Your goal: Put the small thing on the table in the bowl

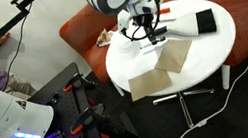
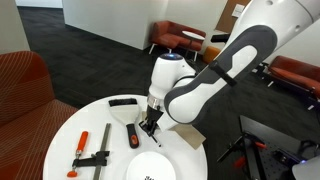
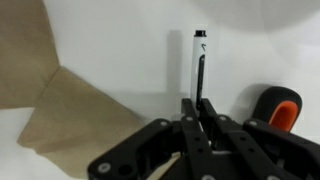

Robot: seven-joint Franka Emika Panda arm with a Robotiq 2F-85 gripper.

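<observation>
I should next lift the stick in my gripper up and over the open middle of the white bowl (image 2: 150, 167) close beside it, as the bowl's rim is raised. Then I should lower the stick and release it.
The small thing (image 3: 199, 60) is a slim pale stick with a dark clip, held just above the white table (image 3: 110, 40). Its near end sits between the fingertips of my gripper (image 3: 197, 102), which are closed on it just above the table. In both exterior views the gripper (image 2: 149, 124) (image 1: 147, 37) is low over the round table (image 2: 70, 120) (image 1: 200, 66) and the stick is visible. The white bowl (image 2: 150, 167) stands just in front of the gripper at the table's near edge. I can just faintly make the bowl out in exterior view 1, to the left of the gripper.
A black tool with an orange end (image 3: 282, 108) (image 2: 132, 135) lies right beside the gripper. Flat sheets of brown paper (image 3: 60, 110) (image 2: 186, 136) (image 1: 159, 68) lie on its other side. A wide black brush (image 2: 124, 102) (image 1: 204, 22) and a black-and-red clamp (image 2: 100, 152) also lie on the table.
</observation>
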